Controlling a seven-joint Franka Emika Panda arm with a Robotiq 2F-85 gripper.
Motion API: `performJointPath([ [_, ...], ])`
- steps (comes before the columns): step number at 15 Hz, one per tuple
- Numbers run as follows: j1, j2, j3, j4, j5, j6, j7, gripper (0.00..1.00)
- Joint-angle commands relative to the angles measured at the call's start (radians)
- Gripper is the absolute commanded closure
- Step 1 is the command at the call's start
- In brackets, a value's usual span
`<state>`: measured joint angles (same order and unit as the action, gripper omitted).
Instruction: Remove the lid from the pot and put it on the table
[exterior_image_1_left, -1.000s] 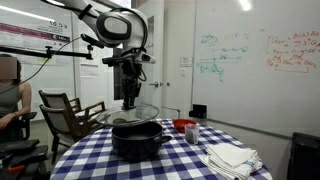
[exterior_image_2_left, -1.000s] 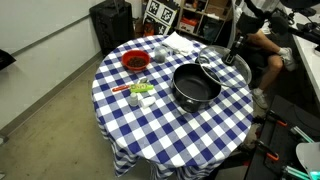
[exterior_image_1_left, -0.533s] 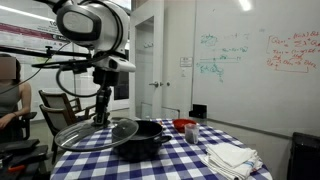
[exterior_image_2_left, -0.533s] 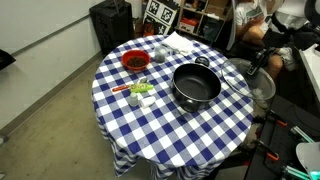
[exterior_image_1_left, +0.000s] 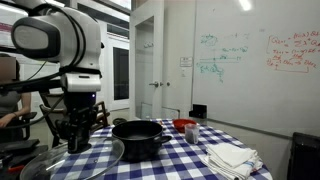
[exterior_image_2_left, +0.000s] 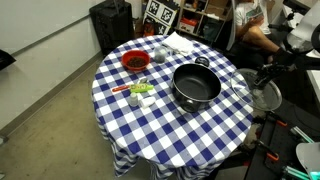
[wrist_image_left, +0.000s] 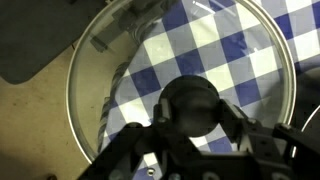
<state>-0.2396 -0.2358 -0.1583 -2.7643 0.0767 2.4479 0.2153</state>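
Observation:
The lid (exterior_image_1_left: 76, 165) needs to go over the bare checkered cloth beside the pot next and then down, where my gripper should release the lid's dark knob, because floor still shows through the glass.
The black pot (exterior_image_1_left: 138, 137) stands open on the checkered table (exterior_image_1_left: 190, 160); it also shows in the other exterior view (exterior_image_2_left: 195, 85) on the table (exterior_image_2_left: 150, 125). My gripper (wrist_image_left: 192, 112) is shut on the dark knob of the glass lid (wrist_image_left: 120, 90). The lid (exterior_image_1_left: 85, 157) hangs low at the table's edge, away from the pot, and shows past the rim (exterior_image_2_left: 266, 96) in an exterior view. In the wrist view the checkered cloth and the floor show through the glass.
A red bowl (exterior_image_2_left: 135, 61), small green and orange items (exterior_image_2_left: 141, 92) and white cloths (exterior_image_2_left: 183, 42) lie on the table. A red bowl (exterior_image_1_left: 184, 125) and white cloths (exterior_image_1_left: 230, 157) show beside the pot. A chair and a seated person (exterior_image_1_left: 8, 95) are nearby.
My arm has swung the lid from above the pot sideways and down to the table's edge. The pot stands uncovered.

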Motion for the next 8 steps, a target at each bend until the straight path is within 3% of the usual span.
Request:
performJointPath([
  [1, -0.021, 0.053, -0.044, -0.004, 0.045, 0.091, -0.002, 0.75],
  [4, -0.026, 0.12, -0.082, 0.026, 0.081, 0.132, -0.05, 0.75],
  [8, 0.01, 0.246, -0.092, 0.108, 0.241, 0.167, -0.183, 0.75],
])
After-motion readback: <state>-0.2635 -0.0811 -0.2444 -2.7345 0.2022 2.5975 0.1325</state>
